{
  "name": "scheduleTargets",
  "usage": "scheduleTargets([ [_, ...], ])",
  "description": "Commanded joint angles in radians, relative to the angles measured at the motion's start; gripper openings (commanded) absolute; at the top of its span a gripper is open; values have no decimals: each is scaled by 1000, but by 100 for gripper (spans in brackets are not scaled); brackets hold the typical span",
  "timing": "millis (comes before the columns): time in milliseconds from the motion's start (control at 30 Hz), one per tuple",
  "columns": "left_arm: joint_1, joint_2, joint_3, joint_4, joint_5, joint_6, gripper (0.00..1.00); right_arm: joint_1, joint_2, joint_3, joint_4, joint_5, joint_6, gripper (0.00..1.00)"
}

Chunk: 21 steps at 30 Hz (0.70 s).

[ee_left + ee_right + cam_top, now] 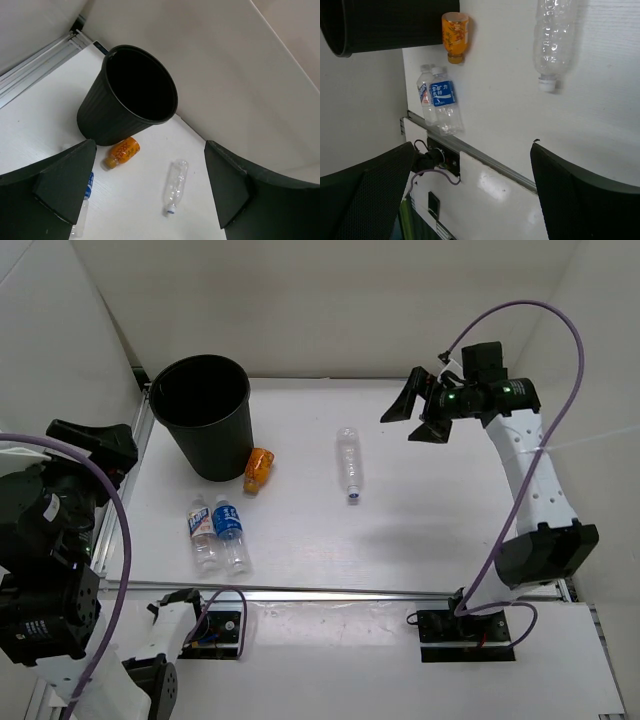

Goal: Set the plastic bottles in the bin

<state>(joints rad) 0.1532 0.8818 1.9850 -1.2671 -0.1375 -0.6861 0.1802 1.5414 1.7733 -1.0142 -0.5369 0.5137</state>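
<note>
I will next lower my right gripper and move it toward the bin, to the far, capless end of the clear bottle [176,186], because the bottle lies alone with open table around it.
The black bin [213,440] stands upright at the table's back left. An orange-amber bottle [258,469] lies against its base. A clear bottle with a white cap [349,464] lies alone mid-table. Two labelled bottles [203,532] [230,530] lie side by side near the front left. My right gripper [415,415] hangs open and empty high over the back right. My left gripper [150,145] is open and empty, raised at the left; its view holds the bin [97,120], orange bottle [122,151] and clear bottle [176,186]. The right wrist view shows all the bottles [441,97] past the right gripper [472,145].
White walls enclose the table at the back and both sides. An aluminium rail [330,592] runs along the near edge, with the arm bases and their cables [465,625] just in front of it. Another rail [135,450] lines the left side by the bin.
</note>
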Motion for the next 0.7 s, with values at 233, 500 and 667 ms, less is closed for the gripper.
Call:
scheduleTargets([
  [233, -38, 28, -23, -15, -57, 154, 100, 80, 316, 162, 118, 89, -135, 100],
  [500, -50, 57, -123, 32, -212, 211, 100, 146, 709, 540, 31, 274, -146, 100],
  [667, -50, 91, -152, 32, -251, 211, 100, 146, 785, 493, 85, 275, -136, 100],
])
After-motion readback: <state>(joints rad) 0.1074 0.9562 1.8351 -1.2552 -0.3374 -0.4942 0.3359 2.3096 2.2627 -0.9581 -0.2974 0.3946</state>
